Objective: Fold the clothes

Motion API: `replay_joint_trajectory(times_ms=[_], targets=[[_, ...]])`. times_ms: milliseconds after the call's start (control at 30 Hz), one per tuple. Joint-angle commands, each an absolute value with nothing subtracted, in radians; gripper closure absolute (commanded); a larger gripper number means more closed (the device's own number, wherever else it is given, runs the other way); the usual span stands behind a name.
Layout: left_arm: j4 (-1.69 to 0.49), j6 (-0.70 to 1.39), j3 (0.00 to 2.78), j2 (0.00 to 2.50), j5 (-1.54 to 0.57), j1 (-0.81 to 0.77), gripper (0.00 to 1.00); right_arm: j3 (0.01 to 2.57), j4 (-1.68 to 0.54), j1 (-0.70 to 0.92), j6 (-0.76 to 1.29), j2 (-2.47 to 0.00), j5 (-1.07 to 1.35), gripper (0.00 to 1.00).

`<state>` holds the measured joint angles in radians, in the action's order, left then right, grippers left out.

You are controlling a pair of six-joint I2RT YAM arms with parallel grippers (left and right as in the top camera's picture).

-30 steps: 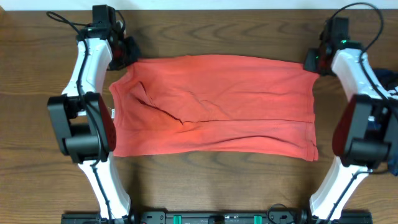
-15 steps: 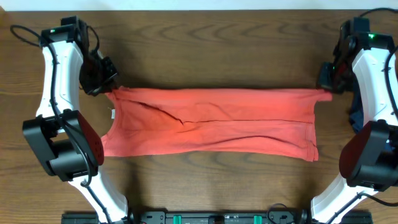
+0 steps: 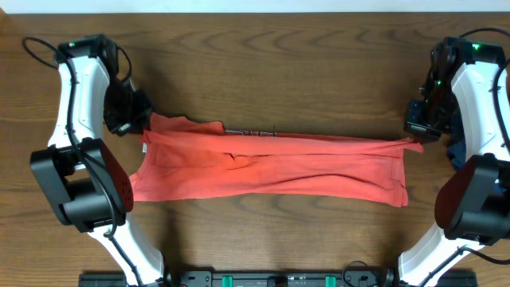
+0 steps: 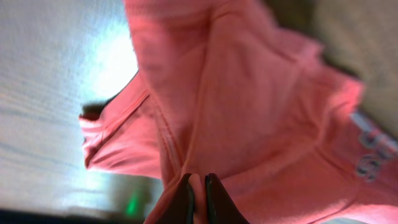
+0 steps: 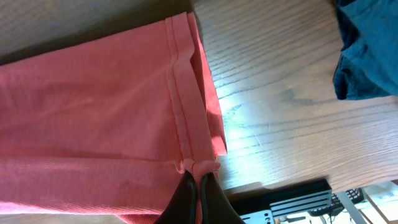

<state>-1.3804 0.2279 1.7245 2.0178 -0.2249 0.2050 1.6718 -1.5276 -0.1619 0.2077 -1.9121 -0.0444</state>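
The pinched cloth is still raised above the shirt's near layer (image 3: 151, 162) (image 4: 146, 163), so I should move my left gripper down and slightly back onto that layer to let go of the shirt's corner.
The coral-red T-shirt (image 3: 271, 167) lies stretched across the table as a long narrow band, its far edge folded toward the near edge; a strip of grey lettering (image 3: 251, 131) shows at the fold. My left gripper (image 3: 143, 126) is shut on the shirt's upper left corner; in the left wrist view the fingers (image 4: 198, 199) pinch red cloth (image 4: 249, 112). My right gripper (image 3: 416, 137) is shut on the upper right corner; in the right wrist view it (image 5: 199, 182) pinches the hemmed edge (image 5: 186, 93).
A dark blue cloth (image 3: 456, 151) lies at the table's right edge, beside the right arm; it also shows in the right wrist view (image 5: 367, 56). Bare wooden table (image 3: 271, 72) lies behind the shirt. The arm bases stand at the front.
Both grippers moved toward the near side with the shirt's far edge, from the back of the table. The shirt went from a broad spread to a narrow folded band.
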Motion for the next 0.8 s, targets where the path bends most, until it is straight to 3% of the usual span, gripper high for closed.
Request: replay_joint_trajectory(times_ms=[0, 567, 633, 700, 767], targets=[[-1.386, 0.211, 1.667, 2.018, -0.142, 0.208, 0.94, 1.626, -1.53, -0.169, 0.2, -1.893, -0.048, 0.99], [-1.274, 0.212, 1.509, 2.018, -0.085, 0.208, 0.93, 1.324, -1.389, -0.189, 0.194, -1.893, -0.064, 0.99], [-1.279, 0.212, 1.509, 2.018, -0.085, 0.208, 0.78, 1.324, -1.392, -0.19, 0.193, -1.893, -0.064, 0.93], [-1.285, 0.212, 1.509, 2.018, -0.085, 0.208, 0.62, 1.324, -1.399, -0.19, 0.193, -1.893, -0.072, 0.77], [-1.292, 0.212, 1.509, 2.018, -0.085, 0.208, 0.6, 1.324, -1.406, -0.19, 0.193, -1.893, -0.079, 0.64]])
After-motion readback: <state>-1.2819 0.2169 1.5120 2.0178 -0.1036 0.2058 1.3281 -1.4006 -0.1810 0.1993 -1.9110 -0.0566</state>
